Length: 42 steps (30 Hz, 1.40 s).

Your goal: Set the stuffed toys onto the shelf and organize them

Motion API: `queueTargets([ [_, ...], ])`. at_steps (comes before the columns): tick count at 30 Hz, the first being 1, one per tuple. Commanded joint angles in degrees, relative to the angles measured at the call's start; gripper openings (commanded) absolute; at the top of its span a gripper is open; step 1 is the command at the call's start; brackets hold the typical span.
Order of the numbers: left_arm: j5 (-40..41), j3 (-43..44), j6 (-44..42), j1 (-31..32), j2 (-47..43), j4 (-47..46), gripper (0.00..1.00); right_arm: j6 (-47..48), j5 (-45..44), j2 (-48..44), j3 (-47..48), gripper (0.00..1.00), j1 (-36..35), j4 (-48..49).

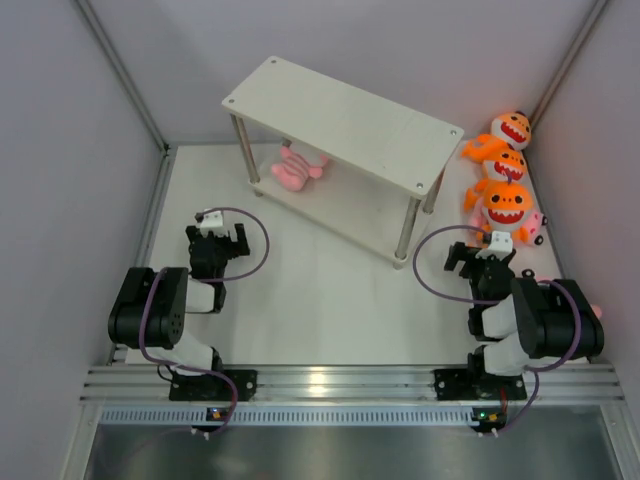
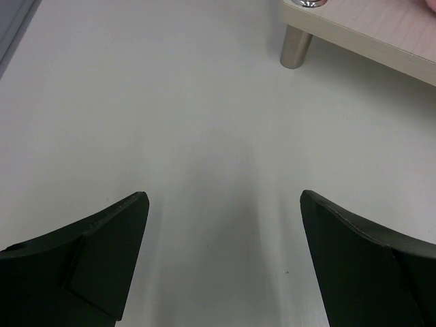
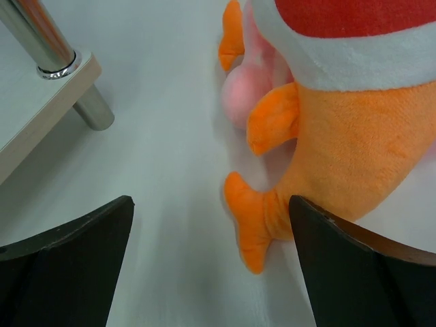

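Observation:
The tail fin (image 3: pixel 253 226) is the only part between the fingers of my right gripper, so I need to raise the gripper outward over the nearest shark next, then lower it onto the head.
The white two-tier shelf (image 1: pixel 345 125) stands at the back middle. A pink striped plush (image 1: pixel 297 168) lies on its lower tier. Three orange shark plushes (image 1: pixel 508 203) sit in a row at the right, with another pink plush (image 1: pixel 533 224) beside the nearest one. My right gripper (image 1: pixel 483 256) is open just in front of the nearest shark; its tail fin (image 3: pixel 253 226) lies between my open fingers. My left gripper (image 1: pixel 218 240) is open and empty over bare table, left of the shelf.
A shelf leg (image 2: pixel 296 46) and lower board corner show ahead of the left gripper. Another leg (image 3: pixel 51 51) stands left of the right gripper. Grey walls close in on the table on the left, right and back.

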State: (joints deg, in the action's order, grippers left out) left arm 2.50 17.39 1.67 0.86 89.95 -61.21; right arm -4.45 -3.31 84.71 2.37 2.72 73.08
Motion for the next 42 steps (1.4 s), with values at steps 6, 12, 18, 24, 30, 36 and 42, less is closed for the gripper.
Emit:
queueTargets([
  [6, 0.2, 0.7, 0.6, -0.1, 0.3, -1.7, 0.99, -0.4, -1.5, -23.4, 3.9, 0.96, 0.7, -6.8],
  [12, -13.4, 4.9, -4.9, -0.3, -5.6, 6.0, 0.99, -5.7, -3.4, -40.1, 28.0, 0.99, 0.7, -55.9],
  [18, -29.6, 27.7, -16.3, -0.2, -13.4, 59.4, 0.99, -6.4, -6.1, -31.6, 54.6, 1.0, 1.6, -96.0],
  [24, -12.5, 36.0, -22.8, -0.2, -25.1, 81.1, 0.99, -11.4, -12.7, -26.9, 55.9, 0.99, 8.0, -103.7],
  [30, 5.4, 44.7, -24.1, -0.2, -33.0, 96.4, 0.99, -12.7, -5.4, -21.3, 51.9, 0.99, 13.7, -95.2],
  [36, -8.9, 53.2, -26.3, -0.2, -36.1, 112.1, 0.99, -8.2, 7.7, -12.2, 52.0, 0.99, 17.1, -84.4],
  [42, -23.2, 58.0, -28.0, -0.2, -36.5, 123.8, 0.99, -6.1, 13.3, -4.9, 54.2, 0.87, 17.1, -81.5],
])
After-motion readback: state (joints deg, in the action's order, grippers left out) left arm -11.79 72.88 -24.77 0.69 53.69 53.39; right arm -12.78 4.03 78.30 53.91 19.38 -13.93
